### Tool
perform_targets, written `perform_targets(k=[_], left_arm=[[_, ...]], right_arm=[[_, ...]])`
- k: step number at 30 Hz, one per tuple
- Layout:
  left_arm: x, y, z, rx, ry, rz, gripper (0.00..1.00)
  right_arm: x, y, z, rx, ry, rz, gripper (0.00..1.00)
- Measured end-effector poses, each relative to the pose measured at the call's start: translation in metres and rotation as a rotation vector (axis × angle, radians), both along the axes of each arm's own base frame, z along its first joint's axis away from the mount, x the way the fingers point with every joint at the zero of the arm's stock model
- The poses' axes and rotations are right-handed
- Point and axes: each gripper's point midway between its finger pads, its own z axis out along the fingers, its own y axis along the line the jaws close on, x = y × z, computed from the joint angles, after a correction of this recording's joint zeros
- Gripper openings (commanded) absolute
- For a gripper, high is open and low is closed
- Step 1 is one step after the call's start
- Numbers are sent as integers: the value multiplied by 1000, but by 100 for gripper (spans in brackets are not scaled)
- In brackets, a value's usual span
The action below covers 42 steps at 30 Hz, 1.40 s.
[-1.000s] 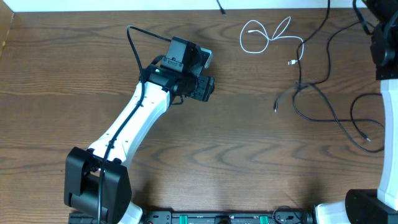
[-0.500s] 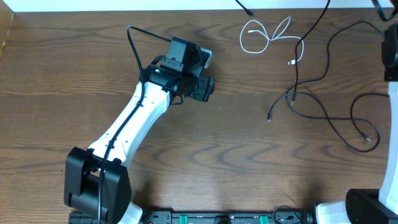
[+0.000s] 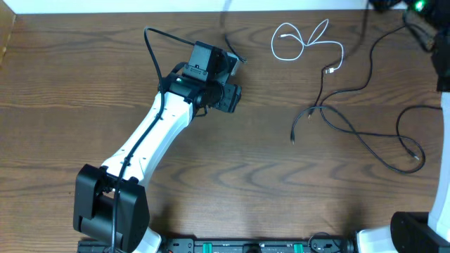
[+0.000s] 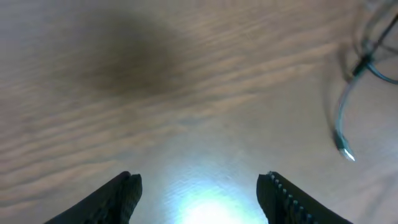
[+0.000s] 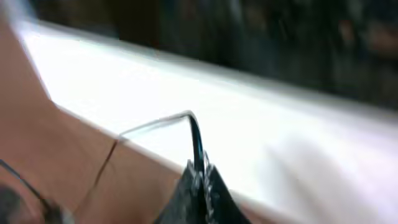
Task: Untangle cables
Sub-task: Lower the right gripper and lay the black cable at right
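Observation:
My right gripper will next move back and down over the black loop (image 3: 404, 135) and let go of the thin cable clear of the white plug.
The short white cable (image 3: 295, 42) lies in loops at the table's far middle. To its right, black cables (image 3: 313, 109) cross each other, with one plug end (image 3: 292, 138) pointing toward the table's middle. My right gripper (image 5: 200, 171) is shut on a thin black cable (image 5: 196, 140), raised near the table's far edge. A blurred free stretch of black cable (image 3: 238, 57) hangs by the left arm. My left gripper (image 4: 200, 183) is open over bare wood, holding nothing, left of a cable end (image 4: 344, 149). From above, the left gripper (image 3: 228, 81) is well left of the tangle.
The left arm (image 3: 151, 137) stretches diagonally from its base (image 3: 109, 207) at the front left. A white wall band (image 3: 140, 5) runs along the table's far edge. The right arm's white link (image 3: 441, 126) stands at the right edge.
The black cable's plug end has slid left and toward the front. The lifted cable's free stretch has swung left to beside the left gripper. The left arm has stayed still.

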Motion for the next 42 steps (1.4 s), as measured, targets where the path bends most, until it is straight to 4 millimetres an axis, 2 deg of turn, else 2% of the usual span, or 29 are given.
perform_targets(k=[2, 4, 11, 15, 17, 18, 25, 28, 32, 36, 40, 42], left_arm=[[4, 3, 1, 17, -16, 14, 64], [5, 6, 0, 30, -24, 24, 64], [6, 8, 0, 42, -27, 32, 65], [4, 9, -2, 47, -15, 31, 65], [3, 9, -2, 48, -14, 31, 65], [3, 9, -2, 48, -14, 31, 65], [3, 9, -2, 48, -12, 32, 65], [3, 9, -2, 48, -12, 31, 64], [2, 10, -3, 51, -6, 32, 65], [1, 10, -4, 53, -1, 31, 65], [-1, 11, -5, 57, 7, 31, 65], [-1, 11, -5, 57, 8, 31, 65]], right_arm=[[5, -9, -13, -41, 32, -46, 1], [11, -17, -16, -81, 25, -89, 1], [24, -28, 32, -112, -190, -158, 1], [23, -45, 44, -126, -214, -256, 1], [21, -58, 45, -141, -207, -321, 1], [18, -71, 44, -157, -193, -378, 1], [-1, -159, 9, -226, -14, -634, 1], [-20, -210, -12, -218, 91, -764, 1], [-45, -256, -31, -188, 191, -889, 1], [-67, -287, -44, -169, 258, -974, 1], [-81, -304, -52, -147, 299, -1026, 1], [-85, -310, -65, -140, 338, -1041, 1]])
